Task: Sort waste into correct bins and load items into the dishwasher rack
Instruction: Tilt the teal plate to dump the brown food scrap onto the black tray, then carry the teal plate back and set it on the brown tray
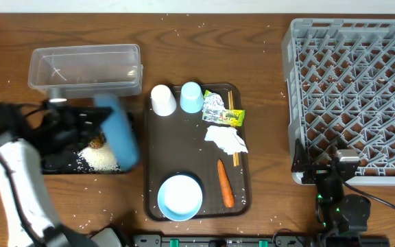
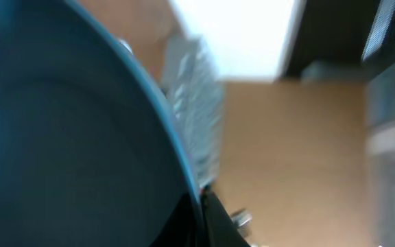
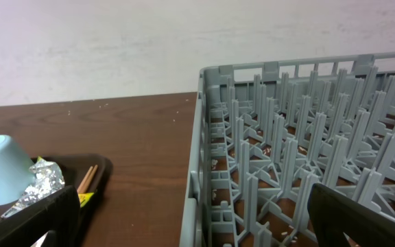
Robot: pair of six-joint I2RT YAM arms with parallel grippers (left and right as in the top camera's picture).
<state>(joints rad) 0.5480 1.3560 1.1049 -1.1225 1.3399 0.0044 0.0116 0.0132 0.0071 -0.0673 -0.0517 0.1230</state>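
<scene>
The serving tray's bare middle [image 1: 180,145] is to the left gripper's right in the overhead view, so the left gripper needs to swing across next, levelling the dish [image 1: 120,134] to release it there.
My left gripper [image 1: 100,123] is shut on the rim of the dark-blue dish [image 1: 120,134], which is tilted on edge over the black tray [image 1: 57,162]. White rice [image 1: 103,158] and a brown lump [image 1: 99,143] lie in that tray. In the left wrist view the dish [image 2: 67,130] fills the left side, its rim pinched in my gripper [image 2: 201,206]. My right gripper [image 1: 324,168] stands open at the front left corner of the grey dishwasher rack [image 1: 352,89]. The right gripper [image 3: 197,230] holds nothing, by the rack [image 3: 286,151].
The clear tub [image 1: 84,68] stands behind the black tray. The brown serving tray [image 1: 184,151] holds a white cup [image 1: 163,99], light-blue cup [image 1: 192,97], foil ball [image 1: 213,103], yellow-green packet [image 1: 232,117], tissue [image 1: 225,139], chopsticks [image 1: 235,159], carrot [image 1: 225,184] and pale bowl [image 1: 180,197].
</scene>
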